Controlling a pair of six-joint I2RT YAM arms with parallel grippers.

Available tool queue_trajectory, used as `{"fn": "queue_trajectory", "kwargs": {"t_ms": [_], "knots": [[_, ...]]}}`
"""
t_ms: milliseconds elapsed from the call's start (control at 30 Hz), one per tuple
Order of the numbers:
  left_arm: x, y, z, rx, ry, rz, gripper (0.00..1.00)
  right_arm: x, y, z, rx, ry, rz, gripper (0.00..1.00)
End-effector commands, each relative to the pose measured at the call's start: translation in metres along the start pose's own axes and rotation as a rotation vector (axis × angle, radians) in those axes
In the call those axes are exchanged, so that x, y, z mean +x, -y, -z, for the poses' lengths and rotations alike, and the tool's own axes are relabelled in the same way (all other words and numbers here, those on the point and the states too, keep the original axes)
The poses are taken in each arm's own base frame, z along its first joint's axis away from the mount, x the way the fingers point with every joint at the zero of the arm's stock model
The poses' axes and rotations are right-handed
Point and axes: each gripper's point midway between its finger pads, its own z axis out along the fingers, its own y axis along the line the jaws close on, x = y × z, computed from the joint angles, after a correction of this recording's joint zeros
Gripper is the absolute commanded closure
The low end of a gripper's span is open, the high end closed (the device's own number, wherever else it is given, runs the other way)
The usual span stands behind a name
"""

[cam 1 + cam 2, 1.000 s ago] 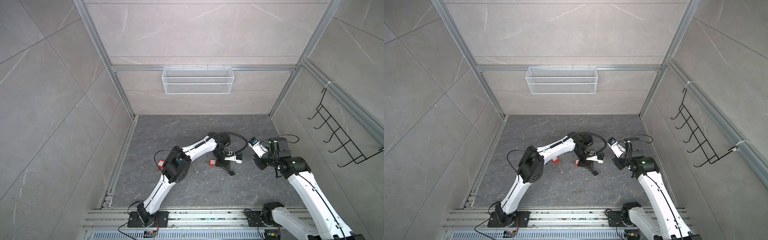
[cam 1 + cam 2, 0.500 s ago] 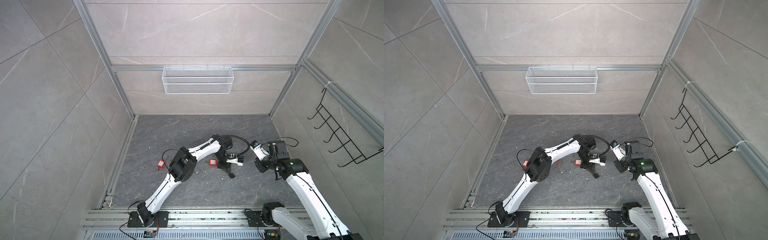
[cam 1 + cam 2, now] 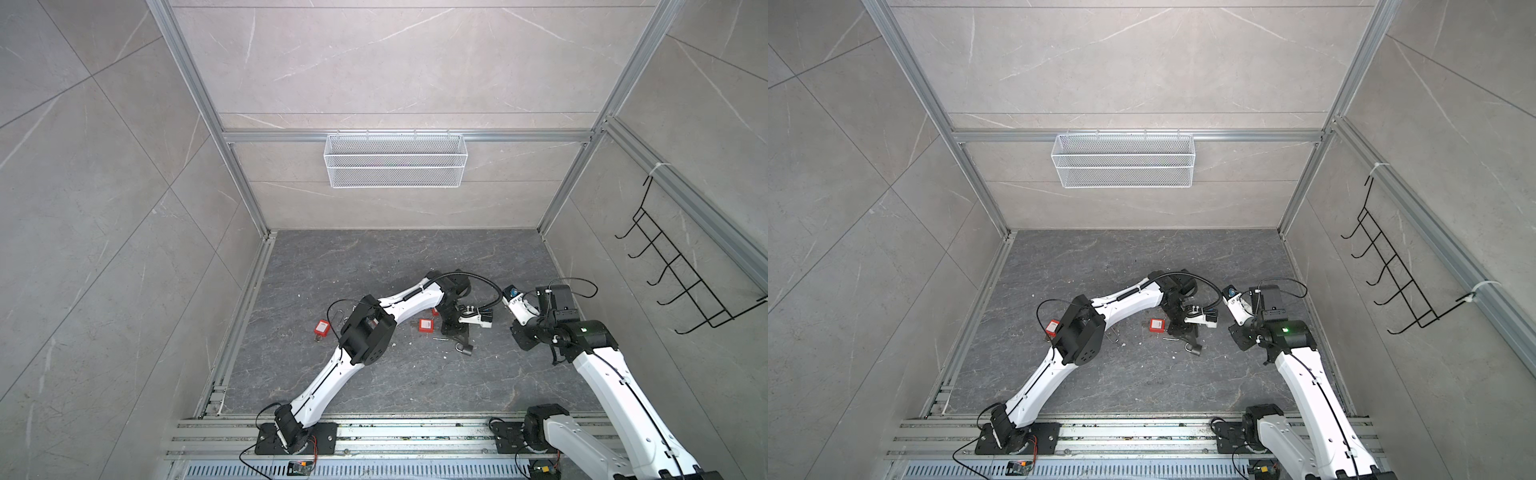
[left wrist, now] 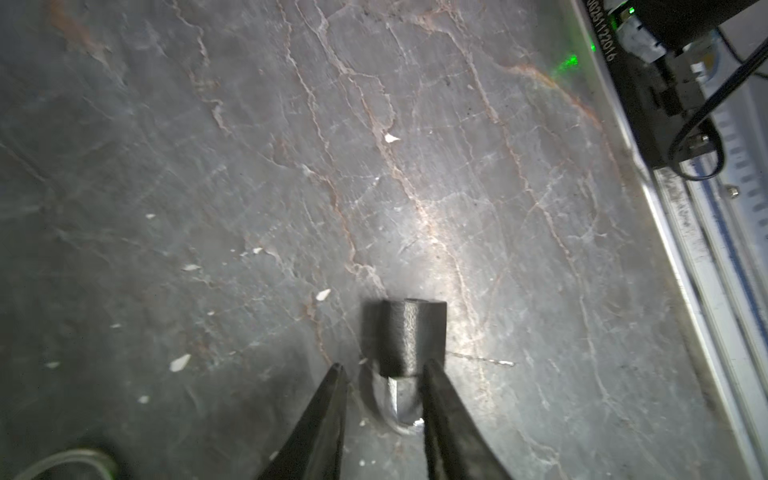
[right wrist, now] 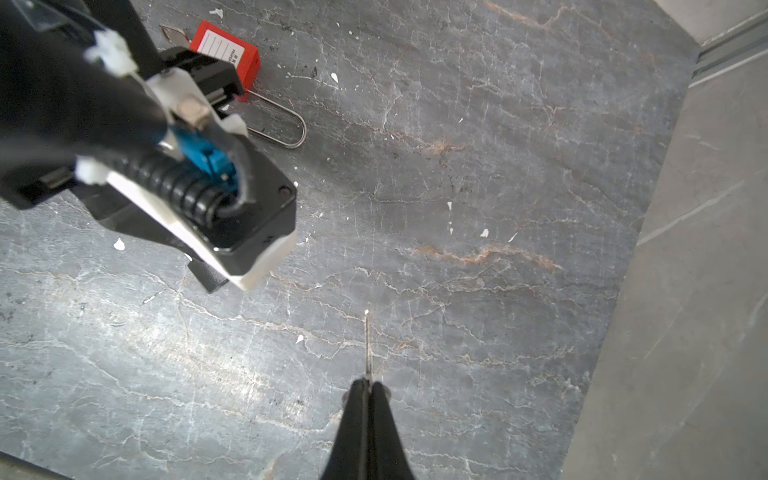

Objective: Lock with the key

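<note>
My right gripper comes down toward the padlock next and releases the key there, since the bare floor beside the black padlock point(image 3: 463, 348) lies below the gripper's fingers.
A black padlock point(image 4: 413, 336) lies on the dark stone floor, its steel shackle point(image 4: 395, 409) pointing back between my left gripper's fingers. My left gripper point(image 4: 383, 365) is open; its jaws stand either side of the shackle, and one jaw sits close against it. In both top views the padlock point(image 3: 463, 348) point(image 3: 1194, 348) sits just in front of that gripper point(image 3: 455, 330). My right gripper point(image 5: 367, 384) is shut on a key point(image 5: 367, 345). The key's thin blade sticks out edge-on past the fingertips, above bare floor to the right of the left wrist.
A red padlock point(image 3: 426, 325) point(image 5: 226, 52) with an open shackle lies beside the left wrist, and another red padlock point(image 3: 322, 327) lies near the left elbow. A white wire basket point(image 3: 395, 166) hangs on the back wall. A black hook rack point(image 3: 681, 282) hangs on the right wall.
My left gripper has gone from shut to open, letting go of the black padlock, which now lies on the floor. The left elbow has swung right. The right gripper stays shut on the key.
</note>
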Motion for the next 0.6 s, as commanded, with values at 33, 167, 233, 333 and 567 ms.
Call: {"fn": "queue_trajectory", "kwargs": {"t_ms": [33,167,233,333,567], "knots": [[-0.034,-0.021,0.026,-0.119,0.096,-0.023,0.62,0.004,-0.005,0.003,-0.035,-0.025,-0.029,1.00],[-0.051,-0.043,0.085,-0.260,0.227,0.016,0.61,-0.005,-0.012,0.005,-0.095,-0.025,-0.054,1.00],[-0.058,-0.044,0.125,-0.347,0.313,0.020,0.60,-0.010,-0.019,0.006,-0.153,-0.025,-0.048,1.00],[-0.053,-0.033,0.171,-0.460,0.393,0.033,0.59,-0.016,-0.032,0.001,-0.248,-0.029,-0.026,1.00],[0.005,0.022,0.217,-0.614,0.425,0.146,0.59,-0.030,-0.044,-0.028,-0.305,-0.052,0.083,1.00]]}}
